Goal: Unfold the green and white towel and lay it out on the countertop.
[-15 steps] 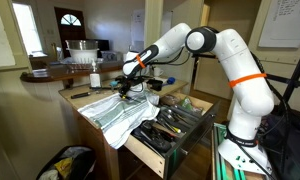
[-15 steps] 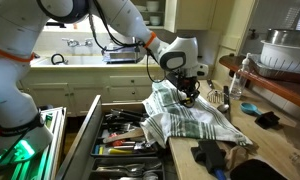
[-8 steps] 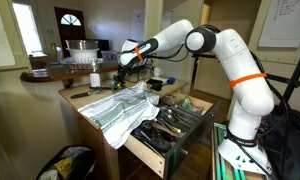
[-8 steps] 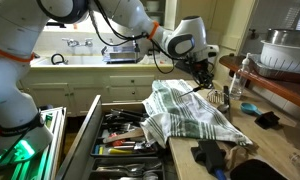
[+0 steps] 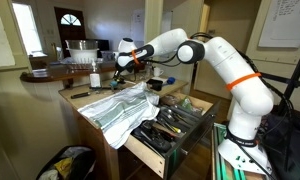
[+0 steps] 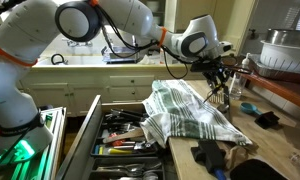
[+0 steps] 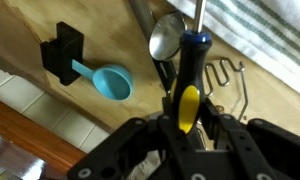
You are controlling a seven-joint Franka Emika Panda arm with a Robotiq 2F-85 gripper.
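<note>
My gripper holds the utensil and should next lower and release it on bare wood (image 6: pixel 238 114) (image 7: pixel 124 42) beside the blue measuring spoon, as that spot is below, to the left in the wrist view.
The green and white towel (image 5: pixel 118 108) lies crumpled and partly spread on the light wooden countertop (image 5: pixel 82 97), one side hanging over the open drawer. It also shows in an exterior view (image 6: pixel 190 112) and at the top right of the wrist view (image 7: pixel 265 30). My gripper (image 7: pixel 188 115) is shut on a utensil with a black and yellow handle (image 7: pixel 190 90), whose metal shaft runs up out of view. In both exterior views the gripper (image 5: pixel 120 62) (image 6: pixel 222 68) hangs above the countertop (image 6: pixel 270 140), past the towel's far edge and apart from it.
On the wood below lie a blue measuring spoon (image 7: pixel 112 83), a black block (image 7: pixel 65 55), a metal spoon (image 7: pixel 167 38) and a wire masher (image 7: pixel 230 85). An open drawer full of tools (image 6: pixel 125 135) juts out in front. Black items (image 6: pixel 205 155) lie near the towel.
My gripper has risen from the towel's far edge and moved sideways past it, carrying the utensil. The towel has stayed where it was.
</note>
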